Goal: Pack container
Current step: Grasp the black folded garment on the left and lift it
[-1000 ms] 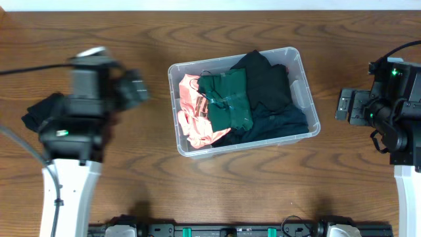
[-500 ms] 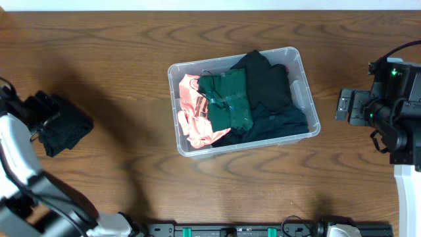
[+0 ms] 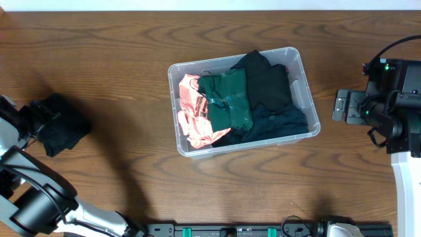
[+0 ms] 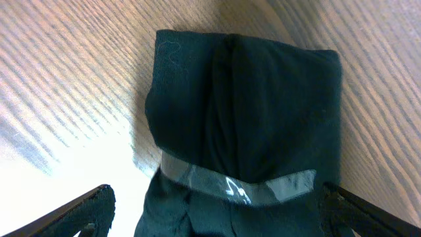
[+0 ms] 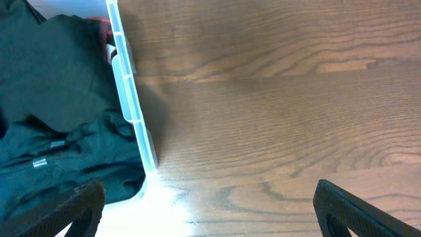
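The brightly lit part of the folded black garment (image 3: 66, 125) is below my left gripper, between its spread fingers. My left gripper will move down onto that part and close.
The container (image 3: 313, 113), a clear plastic bin, stands at the table's middle. It holds a pink garment (image 3: 193, 113), a green garment (image 3: 227, 99), a black garment (image 3: 267, 80) and a dark teal garment (image 3: 279, 122). A folded black garment (image 3: 66, 125) lies on the table at the far left. My left gripper (image 3: 41, 122) is open at its left side. In the left wrist view the black garment (image 4: 250, 118), with a grey band across it, lies between the spread fingers (image 4: 217, 210). My right gripper (image 3: 342, 105) is open and empty, right of the container (image 5: 128, 99), fingers spread (image 5: 210, 214).
Wooden table (image 3: 131, 46) all around. A dark rail (image 3: 230, 230) runs along the front edge between the arm bases. The left arm reaches in from the left edge. The right arm stands at the right edge.
My left arm has swung from beside the container out to the far left edge, leaving the black garment in plain view. The right arm has shifted slightly left.
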{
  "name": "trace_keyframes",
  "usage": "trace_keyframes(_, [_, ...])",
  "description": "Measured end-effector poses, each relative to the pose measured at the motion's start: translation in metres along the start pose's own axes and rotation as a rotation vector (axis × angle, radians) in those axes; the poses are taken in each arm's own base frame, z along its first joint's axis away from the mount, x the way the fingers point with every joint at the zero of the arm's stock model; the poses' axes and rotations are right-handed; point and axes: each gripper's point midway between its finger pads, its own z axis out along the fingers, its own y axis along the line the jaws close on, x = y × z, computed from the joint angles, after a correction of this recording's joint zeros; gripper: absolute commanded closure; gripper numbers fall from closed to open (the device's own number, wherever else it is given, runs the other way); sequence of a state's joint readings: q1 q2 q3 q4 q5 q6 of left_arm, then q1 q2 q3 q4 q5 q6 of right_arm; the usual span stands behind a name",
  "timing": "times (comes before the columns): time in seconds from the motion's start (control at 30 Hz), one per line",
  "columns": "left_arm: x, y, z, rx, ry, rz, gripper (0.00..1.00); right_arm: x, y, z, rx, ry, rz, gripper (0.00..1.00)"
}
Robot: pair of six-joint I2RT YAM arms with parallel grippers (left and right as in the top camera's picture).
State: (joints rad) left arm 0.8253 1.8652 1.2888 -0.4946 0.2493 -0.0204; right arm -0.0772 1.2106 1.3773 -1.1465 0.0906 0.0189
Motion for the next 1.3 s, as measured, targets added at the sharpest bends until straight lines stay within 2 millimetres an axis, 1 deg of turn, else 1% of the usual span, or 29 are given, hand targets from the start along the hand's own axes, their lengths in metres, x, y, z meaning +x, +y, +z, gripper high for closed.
trace_keyframes(0.07, [0.005,-0.001,0.011,0.025,0.023,-0.004,0.02,-0.001,0.000,0.000,0.000,-0.002,0.000,0.01])
trace_keyframes(0.23, [0.026,-0.003,0.043,0.079,0.116,-0.026,0.02,-0.001,0.000,0.000,0.000,-0.002,0.000,0.01])
trace_keyframes(0.3, [0.023,-0.008,0.044,0.105,0.109,-0.021,0.01,-0.001,0.000,0.000,0.000,-0.002,0.000,0.01])
trace_keyframes(0.37, [0.022,-0.012,0.046,0.135,0.113,-0.021,0.15,-0.001,0.000,0.000,0.000,-0.002,0.000,0.01])
trace_keyframes(0.47, [0.024,-0.020,0.047,0.192,0.121,-0.025,0.45,-0.001,0.000,0.000,0.000,-0.002,0.000,0.01])
trace_keyframes(0.5, [0.024,-0.025,0.046,0.218,0.124,-0.024,0.59,-0.001,0.000,0.000,0.000,-0.001,0.000,0.01])
trace_keyframes(0.53, [0.025,-0.029,0.045,0.240,0.127,-0.027,0.68,0.000,0.000,0.000,0.000,0.000,0.000,0.01])
trace_keyframes(0.57, [0.025,-0.034,0.044,0.273,0.129,-0.029,0.74,0.000,0.000,0.000,0.000,0.001,0.000,0.01])
trace_keyframes(0.67, [0.027,-0.047,0.037,0.344,0.141,-0.042,0.86,0.001,0.000,0.000,0.000,0.003,0.000,0.01])
trace_keyframes(0.73, [0.028,-0.058,0.028,0.386,0.146,-0.051,0.89,0.001,0.000,0.001,0.000,0.004,-0.001,0.01])
trace_keyframes(0.8, [0.025,-0.075,0.012,0.432,0.131,-0.045,0.91,0.001,0.000,0.001,0.000,0.004,-0.001,0.01])
trace_keyframes(0.87, [0.018,-0.100,-0.016,0.489,0.092,-0.007,0.91,0.001,0.000,0.001,0.000,0.004,0.000,0.01])
trace_keyframes(0.9, [0.015,-0.117,-0.035,0.519,0.064,0.022,0.94,0.001,0.000,0.001,0.000,0.004,-0.001,0.01])
trace_keyframes(0.97, [0.015,-0.152,-0.075,0.579,0.016,0.090,0.93,0.001,0.000,0.001,0.000,0.004,-0.001,0.01])
trace_keyframes(1.0, [0.019,-0.176,-0.101,0.619,-0.013,0.142,0.93,0.001,0.000,0.001,0.000,0.005,0.000,0.01])
trace_keyframes(1.03, [0.024,-0.195,-0.122,0.657,-0.035,0.185,0.93,0.001,0.000,0.001,0.000,0.006,-0.001,0.01])
trace_keyframes(1.07, [0.033,-0.217,-0.146,0.696,-0.058,0.238,0.93,0.002,0.000,0.001,0.000,0.009,-0.001,0.01])
trace_keyframes(1.13, [0.055,-0.253,-0.186,0.771,-0.085,0.325,0.93,0.002,0.000,0.001,0.000,0.010,-0.001,0.01])
trace_keyframes(1.17, [0.071,-0.272,-0.207,0.813,-0.092,0.375,0.93,0.002,0.000,0.001,0.000,0.011,-0.001,0.01])
trace_keyframes(1.23, [0.107,-0.305,-0.245,0.893,-0.092,0.468,0.94,0.002,0.000,0.001,0.000,0.012,-0.001,0.01])
trace_keyframes(1.3, [0.146,-0.330,-0.273,0.949,-0.077,0.548,0.93,0.003,0.000,0.001,0.000,0.014,-0.001,0.01])
